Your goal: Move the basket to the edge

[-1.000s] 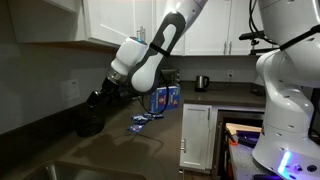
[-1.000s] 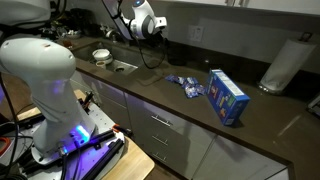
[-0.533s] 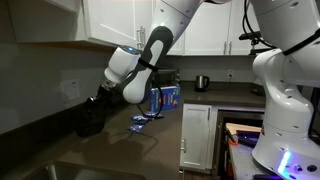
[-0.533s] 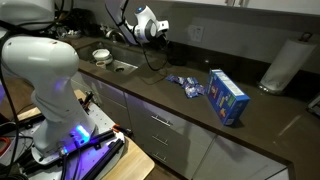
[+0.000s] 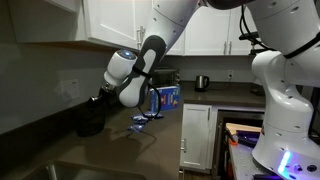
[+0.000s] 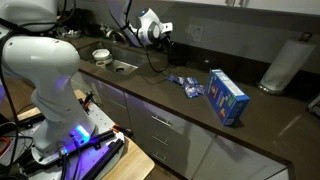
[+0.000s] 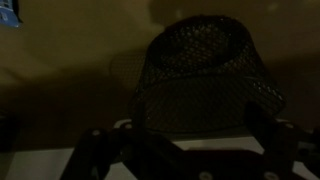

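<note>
My gripper will next shift toward the blue wrapper's side and turn onto the basket rim's corner (image 5: 104,106) (image 7: 141,99), because its spread fingers straddle the basket's whole near rim.
The black wire-mesh basket (image 5: 90,116) stands on the dark countertop at the back, close to the wall. In the wrist view the basket (image 7: 205,75) fills the middle, just beyond my gripper (image 7: 195,150). The two fingers are spread wide, one at each side of its near rim, with no visible grip. In an exterior view the gripper (image 5: 103,98) hangs at the basket's top. In the other exterior view the gripper (image 6: 160,36) is far back by the wall and the basket shows dark just below it. The counter's front edge (image 6: 170,101) runs above white cabinets.
A blue-and-white box (image 6: 227,96) and a crumpled blue wrapper (image 6: 187,84) lie on the counter; the box also shows in an exterior view (image 5: 166,98). A sink (image 6: 122,66) and a bowl (image 6: 101,56) are nearby. A paper towel roll (image 6: 284,64) stands at the wall.
The arm has swung a little further toward the basket and the wall. The basket has not moved.
</note>
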You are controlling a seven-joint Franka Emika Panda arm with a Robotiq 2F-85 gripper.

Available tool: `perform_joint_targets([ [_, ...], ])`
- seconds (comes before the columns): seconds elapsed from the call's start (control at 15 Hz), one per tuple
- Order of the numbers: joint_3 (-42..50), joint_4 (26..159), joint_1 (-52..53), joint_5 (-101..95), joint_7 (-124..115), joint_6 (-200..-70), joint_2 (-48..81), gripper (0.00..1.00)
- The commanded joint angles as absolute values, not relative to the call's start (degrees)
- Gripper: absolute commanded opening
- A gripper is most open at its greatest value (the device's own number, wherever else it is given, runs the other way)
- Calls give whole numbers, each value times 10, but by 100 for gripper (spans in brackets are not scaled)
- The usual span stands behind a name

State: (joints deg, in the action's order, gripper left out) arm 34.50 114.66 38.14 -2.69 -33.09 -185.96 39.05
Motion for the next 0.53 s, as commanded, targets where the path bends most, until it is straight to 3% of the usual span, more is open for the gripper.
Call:
perform_joint_targets([
  [0.0, 377, 1137, 406, 44, -297, -1843, 410, 100],
  [0.47, 390, 1123, 410, 115, -299, -1808, 434, 100],
])
